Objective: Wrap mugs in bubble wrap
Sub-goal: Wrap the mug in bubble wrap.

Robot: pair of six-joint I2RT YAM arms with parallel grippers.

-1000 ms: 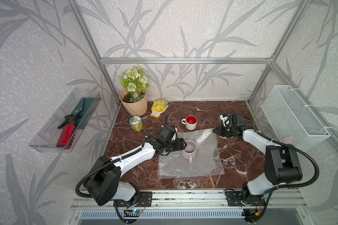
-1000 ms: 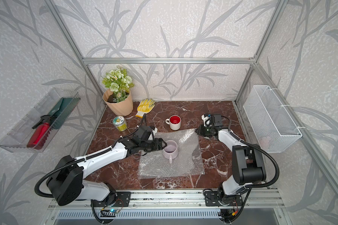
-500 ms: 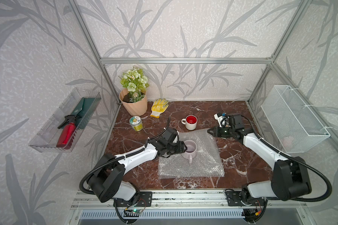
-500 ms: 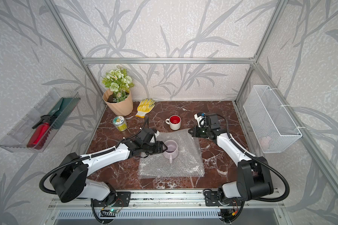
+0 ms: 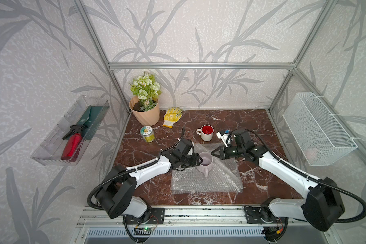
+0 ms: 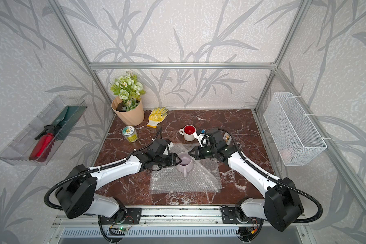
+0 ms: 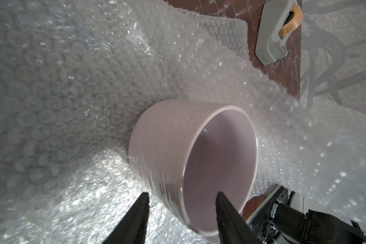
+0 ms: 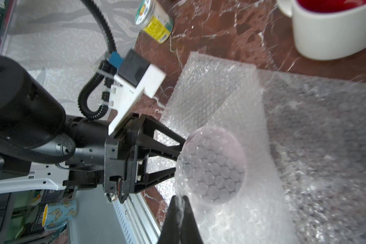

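My right gripper moves back and down next and releases the corner of the bubble wrap over the lilac mug's opening (image 5: 206, 158) (image 8: 212, 164). The opening is below it toward my base, still wide and uncovered.
A pale lilac mug (image 5: 205, 163) (image 6: 185, 164) stands upright on the bubble wrap (image 5: 205, 181) (image 6: 184, 181) at mid table. My left gripper (image 7: 181, 197) (image 5: 200, 161) straddles the mug's (image 7: 167, 143) near wall, one finger inside and one outside, jaws apart with gaps on both sides. My right gripper (image 8: 180, 197) (image 5: 212, 153) is shut on a corner of the bubble wrap (image 8: 304, 147), lifted up against the mug's far side; the mug (image 8: 213, 166) shows through the sheet. The white mug with red inside (image 5: 206, 132) (image 8: 330, 31) stands behind, bare.
A green-labelled tin can (image 5: 147, 133), a yellow-dotted glove (image 5: 172, 116) and a flower pot (image 5: 145, 109) stand at the back left. A tape dispenser (image 7: 277, 31) lies behind my right arm. A wire basket (image 5: 317, 126) hangs on the right wall, a clear tray (image 5: 72, 131) on the left.
My right gripper has moved left from the back right, drawing the wrap's corner up to the mug. My left jaws have narrowed round the mug's wall.
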